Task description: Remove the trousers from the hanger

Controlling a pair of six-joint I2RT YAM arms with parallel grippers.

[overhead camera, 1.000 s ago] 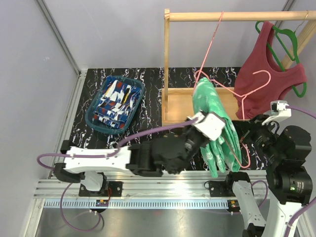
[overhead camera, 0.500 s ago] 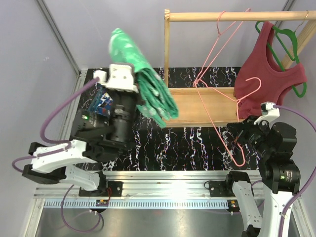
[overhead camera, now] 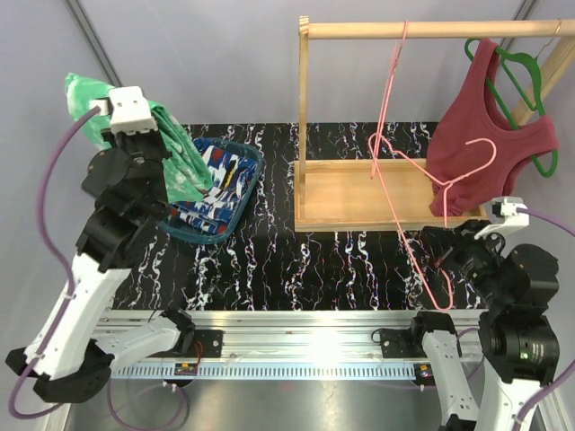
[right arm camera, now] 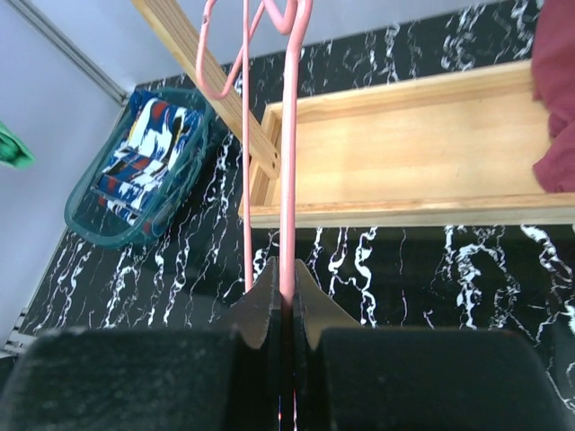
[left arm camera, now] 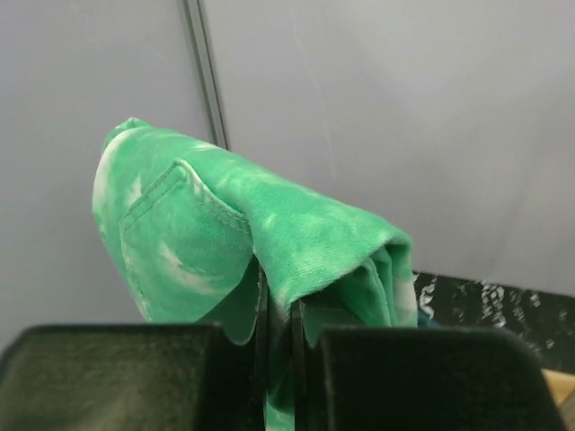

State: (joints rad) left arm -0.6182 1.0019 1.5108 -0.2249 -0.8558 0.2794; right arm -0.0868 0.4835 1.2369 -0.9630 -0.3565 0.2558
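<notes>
My left gripper is above the teal basket, where the blue trousers [overhead camera: 214,187] lie. Next it needs to go down and to the right in the top view and let go of the green pair.
The green trousers [overhead camera: 184,162] hang bunched from my left gripper [overhead camera: 137,148], raised at the far left just over the teal basket [overhead camera: 255,169]. In the left wrist view the left gripper [left arm camera: 280,310] is shut on a fold of the green trousers [left arm camera: 296,238]. The blue printed trousers [overhead camera: 214,187] lie in the basket. The pink wire hanger [overhead camera: 395,171] dangles bare from the wooden rod [overhead camera: 449,30]. My right gripper [overhead camera: 442,260] is shut on a second pink hanger, off the rod. In the right wrist view, the right gripper [right arm camera: 287,269] pinches the hanger [right arm camera: 289,135].
A dark red tank top [overhead camera: 485,153] hangs on a green hanger [overhead camera: 526,72] at the right end of the rod. The wooden rack's base tray [overhead camera: 359,193] sits on the black marbled table [overhead camera: 305,269]. A grey wall corner post [left arm camera: 205,81] stands behind the green trousers.
My left arm pulled the green trousers off the pink hanger and swung them left and up to the basket side. The bare hanger swung back under the rod; my right gripper kept hold of the second one.
</notes>
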